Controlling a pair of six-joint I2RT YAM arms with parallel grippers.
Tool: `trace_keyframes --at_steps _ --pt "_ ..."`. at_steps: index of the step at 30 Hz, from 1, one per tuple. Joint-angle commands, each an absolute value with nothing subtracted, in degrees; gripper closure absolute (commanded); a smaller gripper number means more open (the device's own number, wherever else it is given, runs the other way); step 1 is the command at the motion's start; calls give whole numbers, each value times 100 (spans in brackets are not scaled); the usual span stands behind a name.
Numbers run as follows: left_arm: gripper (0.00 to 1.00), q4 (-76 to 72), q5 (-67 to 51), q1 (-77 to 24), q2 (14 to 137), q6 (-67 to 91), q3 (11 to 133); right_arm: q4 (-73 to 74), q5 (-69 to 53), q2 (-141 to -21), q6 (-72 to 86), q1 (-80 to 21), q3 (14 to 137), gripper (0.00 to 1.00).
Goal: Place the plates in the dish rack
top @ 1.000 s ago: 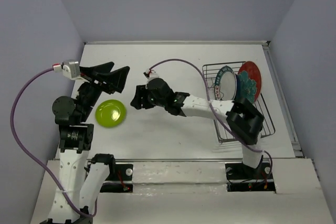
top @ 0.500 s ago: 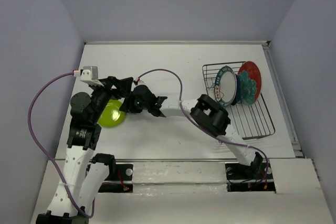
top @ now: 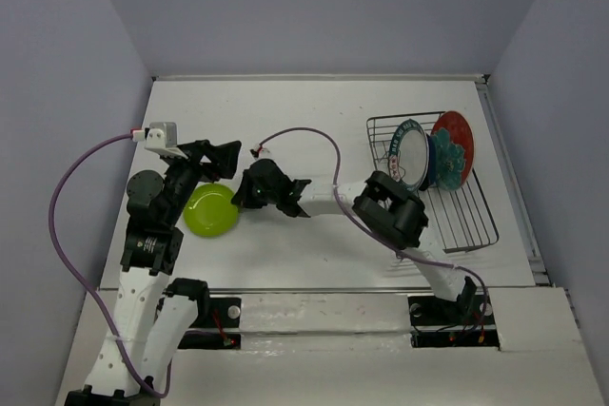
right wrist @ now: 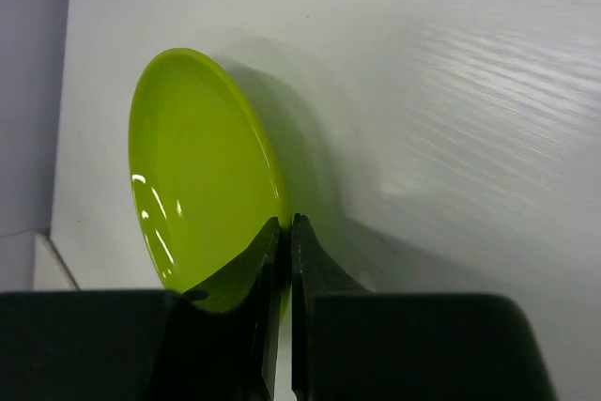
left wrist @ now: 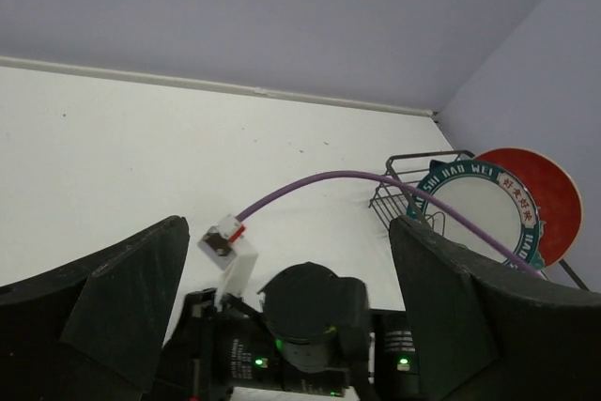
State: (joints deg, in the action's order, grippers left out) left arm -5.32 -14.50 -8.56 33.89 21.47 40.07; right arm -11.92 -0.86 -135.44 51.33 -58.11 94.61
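Note:
The dish rack's empty slot (top: 383,152) beside the white plate is to the right in the top view. I should next lift the green plate (top: 211,210) with my right gripper, carry it there, lower it and let go.
A lime green plate (top: 211,210) is held just above the white table at the left, and my right gripper (top: 244,195) is shut on its right rim. The right wrist view shows the two fingers (right wrist: 286,223) pinched on the edge of that plate (right wrist: 197,176). My left gripper (top: 217,161) hangs open just above and behind the plate, with nothing between its fingers (left wrist: 288,223). The dish rack (top: 476,225) stands at the right and holds a white plate with a green lettered rim (top: 409,154), a dark blue plate (top: 431,166) and a red patterned plate (top: 453,145), all on edge.
The right arm's wrist (left wrist: 310,316) and its purple cable (left wrist: 319,180) are just to the right of my left gripper. The rack (left wrist: 413,171) with the white plate (left wrist: 484,213) and the red plate (left wrist: 549,185) shows at the right of the left wrist view. Walls enclose the table.
My right arm reached left across the table to the green plate and its jaws closed on the rim. The left arm came down over the plate, still open.

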Motion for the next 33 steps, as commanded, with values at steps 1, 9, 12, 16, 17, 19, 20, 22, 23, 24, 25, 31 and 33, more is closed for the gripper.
trace_keyframes --at_steps 1,9,12,16,17,19,20,22,23,24,25,31,33 --pt "1 -817 -1485 -879 3340 2065 3964 -1354 1606 -11657 3730 -5818 8563 93" --pt "1 -861 -1679 -896 3366 2109 3938 198 4005 -8308 1735 -4871 7049 93" --pt "1 -879 -1740 -896 3375 2127 3946 850 4969 -7518 1171 -4641 6892 93" --pt "1 -888 -1802 -896 3419 2153 3938 1063 5931 -6927 204 -4404 6671 93" --pt "1 -888 -1810 -896 3428 2153 3938 1107 6020 -6743 2 -4351 6645 93" --pt "1 -879 -1811 -896 3463 2162 3938 1212 6196 -6645 -402 -4271 6653 93" --pt "1 -879 -1811 -896 3472 2162 3938 1248 6231 -6653 -509 -4202 6671 93" --pt "1 -879 -1802 -896 3472 2162 3938 1379 6258 -6775 -684 -4148 6715 93" --pt "1 -879 -1793 -888 3472 2153 3929 1545 6240 -6837 -694 -4096 6793 93" --pt "1 -879 -1793 -896 3472 2153 3929 1547 6232 -6899 -694 -4096 6829 93" --pt "1 -879 -1793 -896 3472 2153 3929 1695 6214 -6960 -694 -4035 6855 93" --pt "1 -870 -1802 -896 3463 2153 3937 2320 5801 -7453 -449 -3762 7014 93" --pt "1 -870 -1802 -896 3454 2153 3938 2512 5661 -7654 -378 -3762 7040 93"
